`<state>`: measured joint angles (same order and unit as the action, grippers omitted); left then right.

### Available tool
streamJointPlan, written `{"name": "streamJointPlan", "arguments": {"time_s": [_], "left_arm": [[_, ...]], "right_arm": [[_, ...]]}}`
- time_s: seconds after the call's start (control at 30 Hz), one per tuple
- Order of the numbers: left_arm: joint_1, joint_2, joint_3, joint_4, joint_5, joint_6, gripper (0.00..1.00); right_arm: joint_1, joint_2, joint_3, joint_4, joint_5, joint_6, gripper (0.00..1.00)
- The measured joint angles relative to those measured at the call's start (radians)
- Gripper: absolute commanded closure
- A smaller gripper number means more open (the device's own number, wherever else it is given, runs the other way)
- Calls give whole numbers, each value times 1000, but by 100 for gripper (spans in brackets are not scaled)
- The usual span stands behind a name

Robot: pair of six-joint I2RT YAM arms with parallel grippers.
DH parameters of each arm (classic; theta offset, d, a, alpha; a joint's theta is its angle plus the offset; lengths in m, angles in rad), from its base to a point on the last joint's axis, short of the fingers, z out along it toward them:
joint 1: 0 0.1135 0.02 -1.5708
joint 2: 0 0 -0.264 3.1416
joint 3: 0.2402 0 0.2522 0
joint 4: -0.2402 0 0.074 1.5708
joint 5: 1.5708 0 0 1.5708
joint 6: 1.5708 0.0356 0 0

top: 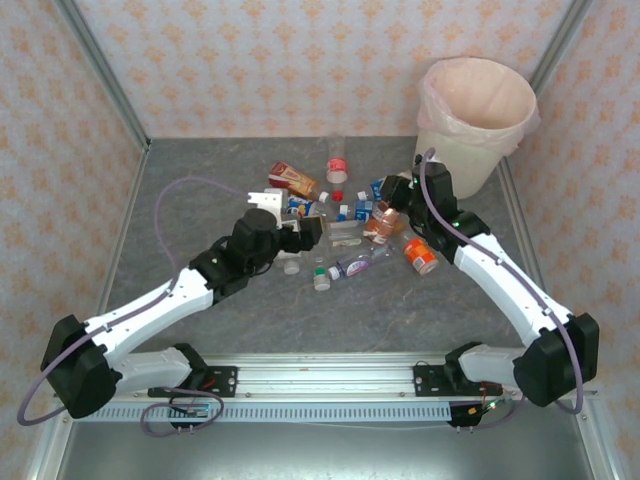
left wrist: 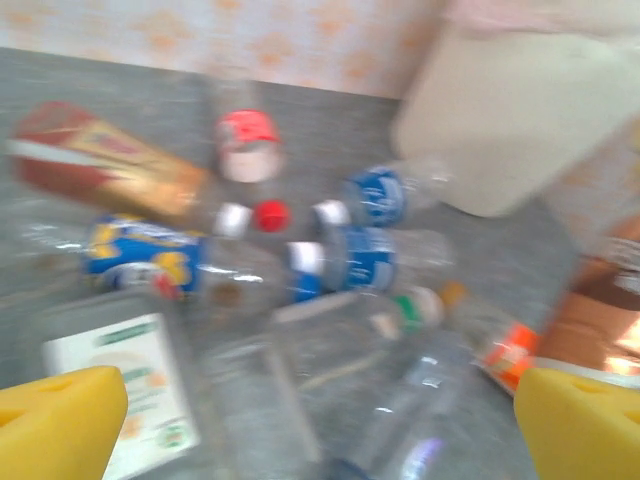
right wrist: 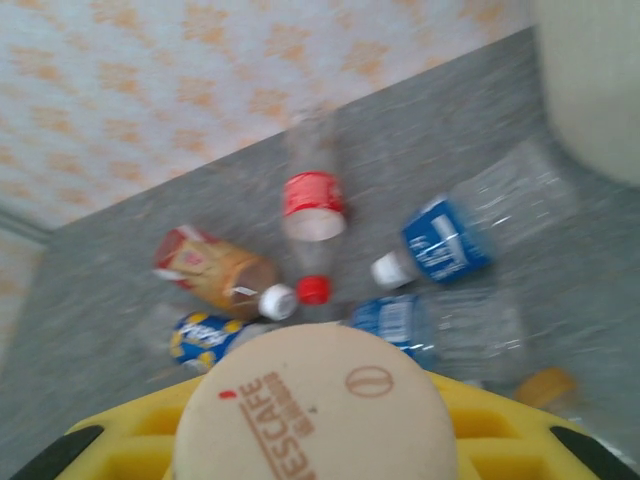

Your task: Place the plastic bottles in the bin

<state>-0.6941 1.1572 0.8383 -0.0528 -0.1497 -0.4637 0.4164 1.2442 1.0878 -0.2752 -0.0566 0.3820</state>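
My right gripper swings up and outward over the bin's opening (top: 480, 92) next and releases the brown coffee bottle (top: 381, 222), because the bin's lined rim stands above the heap.
Several plastic bottles lie in a heap (top: 335, 215) mid-table. My left gripper (top: 303, 234) hovers open at the heap's left side; its yellow fingertips (left wrist: 60, 420) stand wide apart with a clear bottle (left wrist: 330, 370) lying between and beyond them, not gripped. My right gripper (top: 388, 212) is shut on a brown coffee bottle (top: 381, 222), whose cream Nescafe cap (right wrist: 315, 405) sits between the yellow fingers (right wrist: 500, 440). The bin (top: 475, 110), cream-white with a pink liner, stands at the back right, just beyond the right gripper.
A red-labelled clear bottle (top: 337, 160) and a brown bottle (top: 293, 180) lie at the heap's far side. Blue-labelled bottles (left wrist: 375, 195) lie nearer the bin wall (left wrist: 520, 110). An orange-capped bottle (top: 420, 255) and a green-capped one (top: 340, 270) lie at the front. Patterned walls enclose the table.
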Motion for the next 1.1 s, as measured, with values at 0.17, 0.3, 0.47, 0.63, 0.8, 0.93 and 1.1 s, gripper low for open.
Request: {"name": "streamJointPlan", "arguments": {"time_s": [0.17,0.3,0.47,0.63,0.8,0.93,1.1], "left_arm": [[16,-13,-6,-185,-298,-126,0],[48,-45,-44,-283,-418,-212,0],[75,-101,-124,-293,-453,-247,0],[75,-114,-153,-295,-463,-246,0],[75,-129,-153,-295,-465,-246,0],[81,-132,-153,-295,-460,-246,0],[88,-132,-153,-295,-449,-246,0]], "right_arm": [[-3,19,85,-24,138,-111,100],[-9,46,178,-13,211,-190,100],[-39,123,331,23,279,-282,100],[-109,212,482,68,320,-341,100],[-188,321,622,161,397,-377,100],[-251,410,708,243,450,-381,100],[-285,555,840,314,540,-438,100]]}}
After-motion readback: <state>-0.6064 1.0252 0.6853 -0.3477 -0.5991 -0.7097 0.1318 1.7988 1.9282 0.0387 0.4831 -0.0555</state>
